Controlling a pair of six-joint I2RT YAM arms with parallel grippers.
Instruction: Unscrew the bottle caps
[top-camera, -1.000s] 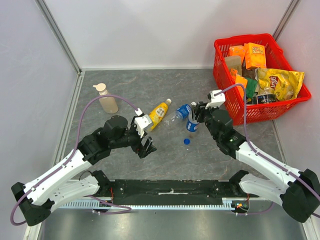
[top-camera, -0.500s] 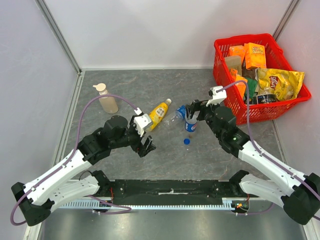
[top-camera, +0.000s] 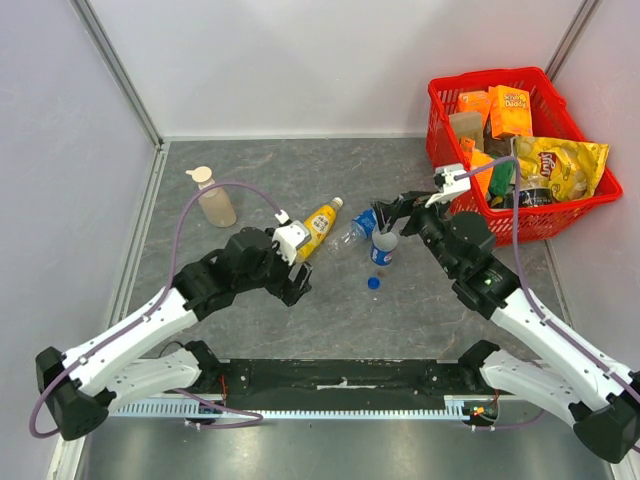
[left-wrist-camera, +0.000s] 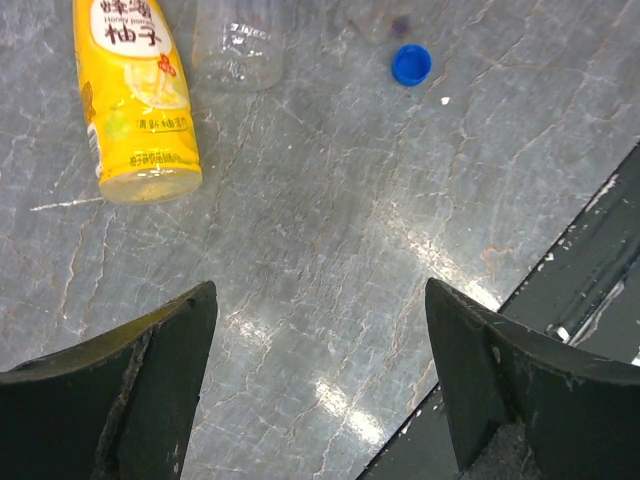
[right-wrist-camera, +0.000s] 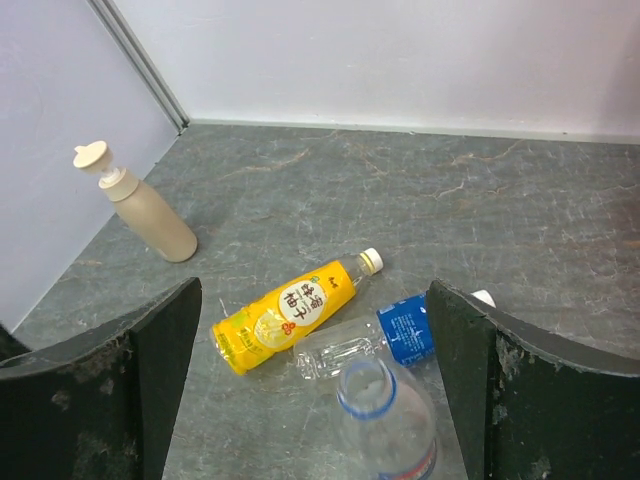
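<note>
The white cap is still on the juice bottle's far end, so my left gripper needs to move outward and down over the juice bottle's yellow lower body (top-camera: 310, 243) (left-wrist-camera: 148, 135) next and close there.
A yellow juice bottle (top-camera: 319, 226) (right-wrist-camera: 290, 310) lies on the table with its white cap (right-wrist-camera: 371, 260) on. Beside it lies a clear blue-labelled bottle (top-camera: 358, 226) (right-wrist-camera: 372, 340), its white cap (right-wrist-camera: 484, 297) also on. A second clear bottle (top-camera: 384, 249) (right-wrist-camera: 386, 420) stands upright with its neck uncovered. A loose blue cap (top-camera: 373, 283) (left-wrist-camera: 411, 64) rests on the table just in front of it. My right gripper (top-camera: 392, 214) (right-wrist-camera: 313, 292) hovers open above and behind the upright bottle, holding nothing. My left gripper (top-camera: 297, 283) (left-wrist-camera: 320, 380) is open over bare table, short of the juice bottle (left-wrist-camera: 140, 100).
A beige pump-top soap bottle (top-camera: 214, 203) (right-wrist-camera: 140, 207) stands at the back left by the wall. A red basket (top-camera: 445, 100) full of snack packets sits at the back right. The black base rail (left-wrist-camera: 590, 270) runs along the near edge.
My right gripper has opened, let go of the upright bottle's neck and lifted back from it. My left arm has shifted right, toward the bottles.
</note>
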